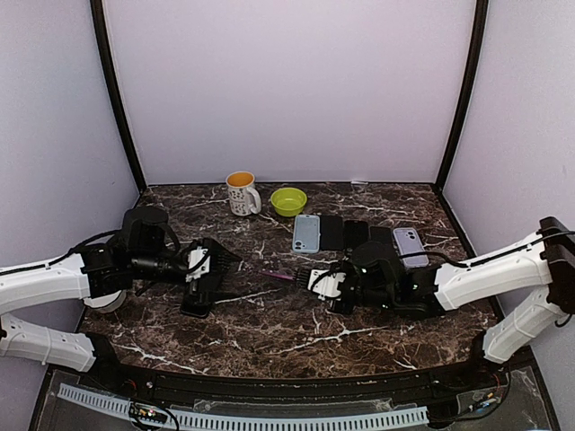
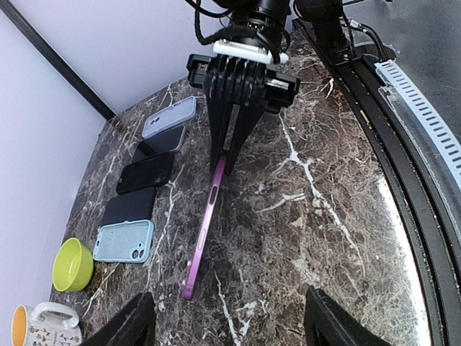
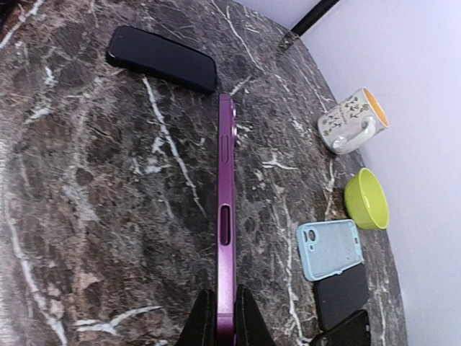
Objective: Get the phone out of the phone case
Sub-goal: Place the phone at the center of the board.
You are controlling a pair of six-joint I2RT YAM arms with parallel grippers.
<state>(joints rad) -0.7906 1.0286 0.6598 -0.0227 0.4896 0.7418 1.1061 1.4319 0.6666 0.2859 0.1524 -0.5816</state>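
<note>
I should next move my right gripper outward and down to the bare marble [image 1: 269, 255] [image 3: 268, 176] next to the light blue case, and tilt the edge-on phone flat so I can let go of it.
My right gripper [image 3: 225, 321] is shut on one end of a purple phone [image 3: 225, 209], which it holds edge-on, low over the marble table [image 1: 296, 332]. In the left wrist view the phone [image 2: 205, 231] reaches from the right gripper [image 2: 225, 162] toward my left gripper [image 2: 230, 324]. That gripper is open with nothing between its fingers, and its tips stand short of the phone's free end. A black phone case [image 3: 162, 59] lies flat on the table, apart from the phone. From the top view the case [image 1: 196, 305] sits just below the left gripper [image 1: 214, 265].
A row of spare cases lies at the back: light blue [image 1: 305, 233], three black [image 1: 331, 232], and a lavender one [image 1: 409, 244]. A white mug [image 1: 241, 192] and a green bowl [image 1: 288, 200] stand behind them. A tape roll [image 1: 108, 301] sits under the left arm.
</note>
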